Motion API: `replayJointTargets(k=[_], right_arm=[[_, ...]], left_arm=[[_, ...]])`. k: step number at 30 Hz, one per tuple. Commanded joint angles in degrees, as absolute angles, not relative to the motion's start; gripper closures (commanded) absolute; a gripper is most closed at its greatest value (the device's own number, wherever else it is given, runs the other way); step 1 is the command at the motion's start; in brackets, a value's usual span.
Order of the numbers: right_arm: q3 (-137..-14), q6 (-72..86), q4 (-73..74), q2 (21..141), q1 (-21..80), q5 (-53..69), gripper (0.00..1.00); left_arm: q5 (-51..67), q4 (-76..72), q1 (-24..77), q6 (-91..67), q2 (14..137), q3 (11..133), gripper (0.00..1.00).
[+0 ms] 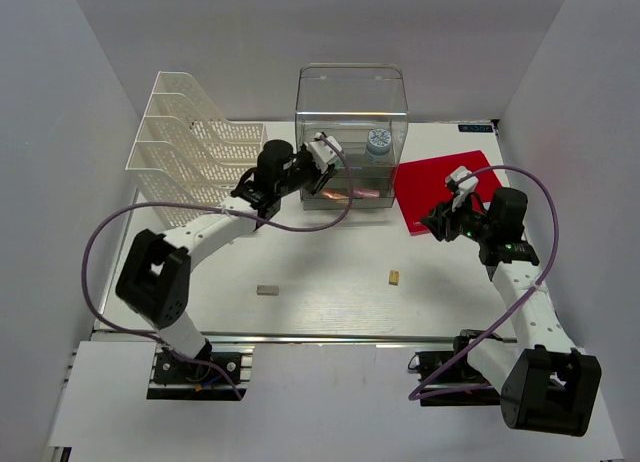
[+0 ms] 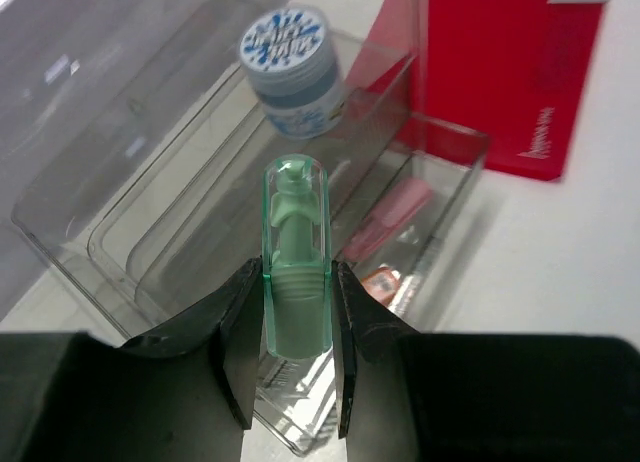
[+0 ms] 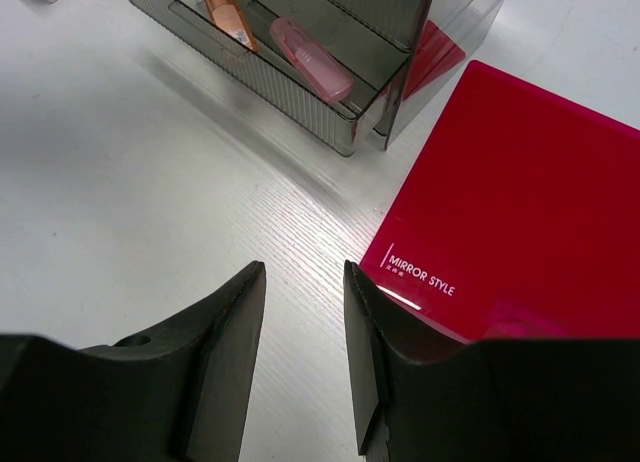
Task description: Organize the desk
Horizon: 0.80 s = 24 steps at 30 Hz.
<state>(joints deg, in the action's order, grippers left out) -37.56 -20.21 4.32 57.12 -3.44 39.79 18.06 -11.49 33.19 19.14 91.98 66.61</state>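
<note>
The pink and orange items already lie in the lower drawer [image 1: 349,192], so the robot's left gripper will next lower the pale green tube into that drawer and let go of it there.
The white desk [image 1: 330,252] carries a clear plastic drawer box [image 1: 352,92] at the back. My left gripper [image 1: 325,160] is shut on a pale green tube with a clear cap [image 2: 296,272]. It holds the tube over the box's pulled-out drawers [image 2: 200,232]. A jar with a blue and white lid [image 2: 288,57] stands in the box just beyond the tube. A pink item [image 3: 312,60] and an orange item [image 3: 225,12] lie in the lower drawer. My right gripper [image 3: 305,282] is open and empty, low over the desk beside a red booklet [image 3: 520,202].
A white mesh file rack [image 1: 190,132] stands at the back left. A small grey block [image 1: 267,290] and a small tan block [image 1: 395,277] lie near the front rail. The red booklet [image 1: 440,187] lies right of the box.
</note>
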Motion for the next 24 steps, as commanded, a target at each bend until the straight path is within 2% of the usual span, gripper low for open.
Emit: replayJointTargets(k=[1, 7, 10, 11, 17, 22, 23, 24], right_arm=[[-36.91, -21.27, 3.25, 57.13, -3.96, 39.55, 0.57], [-36.91, -21.27, 3.25, 57.3, -4.48, 39.73, 0.57], [-36.91, -21.27, 3.43, 57.39, -4.57, 39.81, 0.57], [-36.91, -21.27, 3.25, 57.48, -4.57, 39.81, 0.57], [-36.74, -21.62, 3.43, 57.48, -4.83, 40.25, 0.55], [-36.48, -23.28, 4.39, 57.48, -4.83, 42.45, 0.52], [-36.39, -24.07, 4.74, 57.48, -4.92, 43.15, 0.52], [-36.39, -26.08, 5.36, 57.39, -5.1, 45.16, 0.53]], left_arm=[[13.62, -10.89, 33.57, 22.68, 95.18, 70.13, 0.94], [12.75, -11.07, 33.57, 23.11, 99.4, 71.98, 0.9], [11.95, -10.64, 34.1, 23.29, 100.1, 71.81, 0.75], [11.61, -10.46, 34.1, 23.38, 100.19, 71.72, 0.61], [10.72, -10.81, 34.63, 23.03, 99.85, 71.1, 0.44], [10.72, -11.6, 34.63, 21.8, 98.18, 71.54, 0.38], [10.81, -11.6, 34.63, 20.4, 97.65, 71.72, 0.39], [10.55, -11.6, 34.63, 19.09, 96.08, 71.72, 0.47]])
